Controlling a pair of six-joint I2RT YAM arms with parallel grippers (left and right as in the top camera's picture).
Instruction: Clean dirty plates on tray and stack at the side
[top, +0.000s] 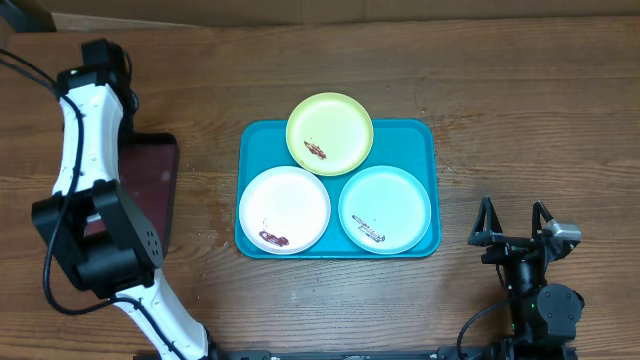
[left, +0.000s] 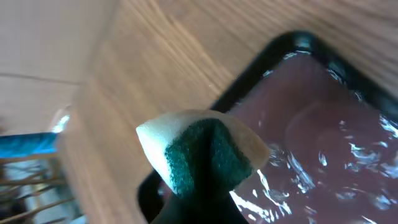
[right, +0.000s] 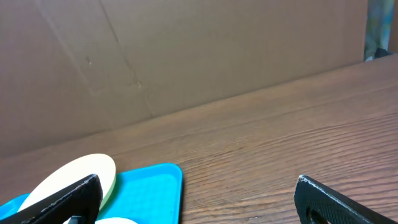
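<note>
My left gripper will next lift across to the smeared white plate (top: 284, 210), to its right in the overhead view, then lower the sponge onto the plate and release it.
Three plates lie in the turquoise tray (top: 258, 145): a yellow-green plate (top: 330, 132) at the back, a white plate (top: 284, 209) front left and a mint-blue plate (top: 385, 208) front right. Each carries a dark brown smear. My left gripper (left: 202, 190) is shut on a sponge (left: 205, 152) with a green scrub face and hangs over a corner of the maroon tray (left: 323, 137). In the overhead view the left arm (top: 80, 130) hides that gripper. My right gripper (top: 513, 222) stands open and empty to the right of the tray. The right wrist view shows the tray (right: 149, 193) and the yellow-green plate (right: 68, 177).
The dark maroon tray (top: 150, 185) with a black rim lies at the left, partly under the left arm. Brown cardboard walls (right: 186, 56) close off the back of the wooden table (top: 520, 100).
</note>
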